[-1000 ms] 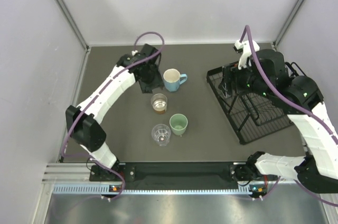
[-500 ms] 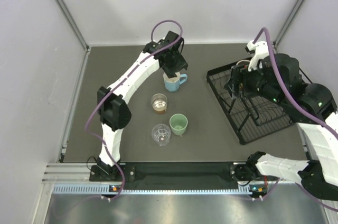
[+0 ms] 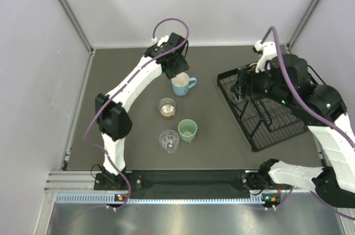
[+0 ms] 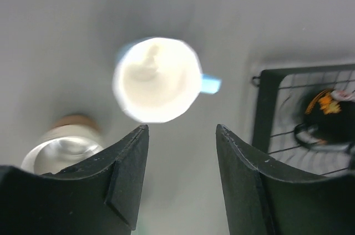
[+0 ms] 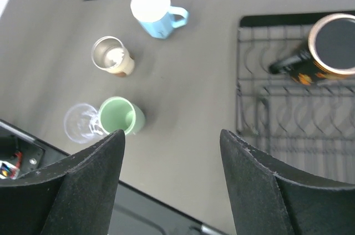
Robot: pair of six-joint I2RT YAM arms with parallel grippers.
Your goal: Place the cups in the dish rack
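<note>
My right gripper is to move next to the left in the top view and down onto the light blue mug's rim, beside the mug's handle, which faces the rack.
The light blue mug stands upright near the table's middle. My left gripper hovers above it, open with nothing between its fingers. In front of the mug stand the amber glass, the mint green tumbler and the clear ribbed cup. The black wire dish rack lies at the right. A dark mug rests tilted in it. My right gripper hangs open and empty over the rack's left edge.
Grey walls with metal corner posts close in the dark table on three sides. The arms' base rail runs along the near edge. My right arm covers much of the rack in the top view.
My left gripper has swung right, from left of the blue mug to above it, then eased back a little. The right arm has shifted slightly over the rack. No cup has moved.
</note>
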